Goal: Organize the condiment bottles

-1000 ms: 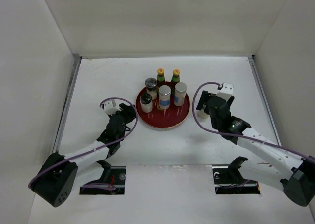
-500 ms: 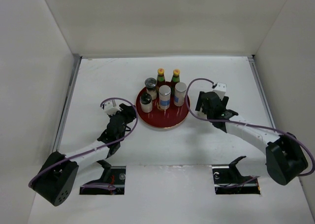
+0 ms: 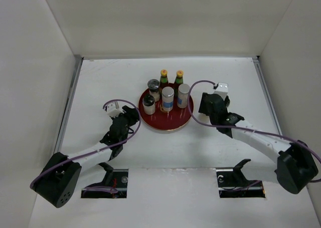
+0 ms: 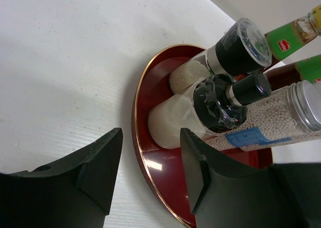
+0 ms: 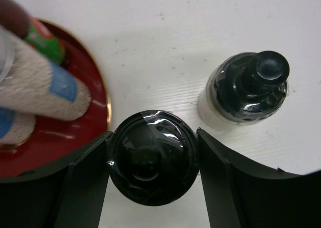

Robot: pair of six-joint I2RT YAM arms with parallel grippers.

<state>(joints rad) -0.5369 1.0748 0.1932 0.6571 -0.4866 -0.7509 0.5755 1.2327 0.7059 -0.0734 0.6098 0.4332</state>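
Note:
The tray's bare near part is to the left of my right gripper in the top view. I need to carry the black-lidded jar over the tray's rim, lower it there and let go.
The round dark-red tray (image 3: 168, 125) holds two slim red sauce bottles with green necks (image 3: 164, 78) (image 3: 179, 77) and several shaker jars (image 3: 167, 98). My right gripper (image 3: 205, 106) is just right of the tray. In the right wrist view it (image 5: 153, 138) is shut on a black-lidded shaker jar (image 5: 153, 165), seen from above next to the tray rim (image 5: 106, 107). A second black-lidded jar (image 5: 248, 87) stands on the table to its right. My left gripper (image 3: 133, 117) is open and empty, its jaws astride the tray's left rim (image 4: 136, 133), near a black-lidded jar (image 4: 220, 105).
White walls enclose the table on three sides. Both arms' purple cables loop above the table near the tray. Two dark cut-outs (image 3: 111, 180) (image 3: 235, 180) sit at the near edge by the arm bases.
My right gripper has moved down, staying just right of the tray. The left arm has hardly moved.

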